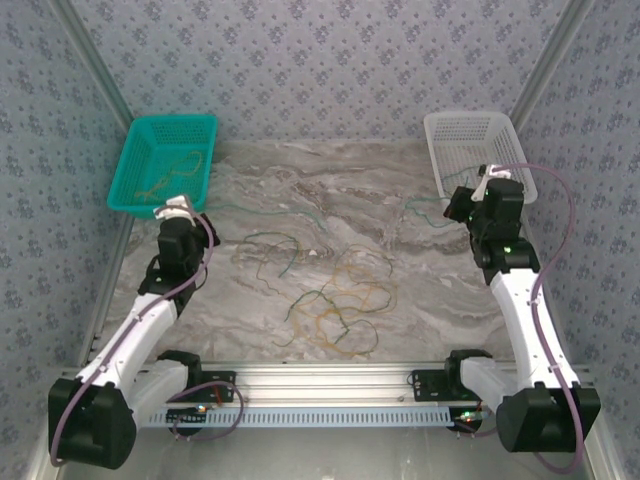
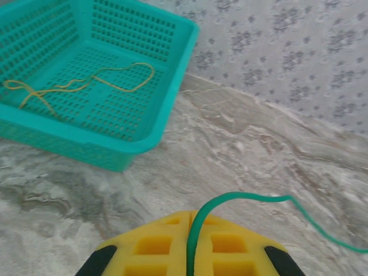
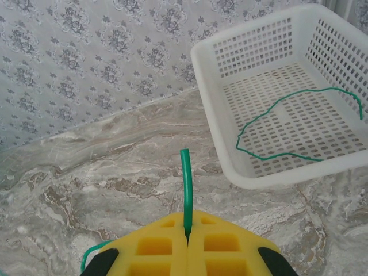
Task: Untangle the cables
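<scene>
I need to move my right gripper outward next, over the white basket's mesh bottom, and let go of the second green cable there, because the white basket is farther outward than my gripper.
A loose tangle of dark green and orange-tan cables (image 1: 338, 298) lies in the middle of the marble table. My left gripper (image 2: 192, 215) is shut on a green cable (image 2: 247, 197) that arcs off to the right, just short of the teal basket (image 2: 167, 115). In the top view the left gripper (image 1: 170, 212) sits at that basket's near corner. My right gripper (image 3: 187, 221) is shut on a second green cable (image 3: 185, 178), whose short end sticks up from the pads. In the top view the right gripper (image 1: 458, 203) is beside the white basket (image 1: 480, 150), with cable trailing left (image 1: 422, 210).
An orange-tan cable (image 2: 115, 72) lies in the teal basket (image 1: 165, 160). One green cable (image 3: 276, 155) lies in the white basket (image 3: 287, 175). Patterned walls close in the back and both sides. Purple arm cables loop along both arms.
</scene>
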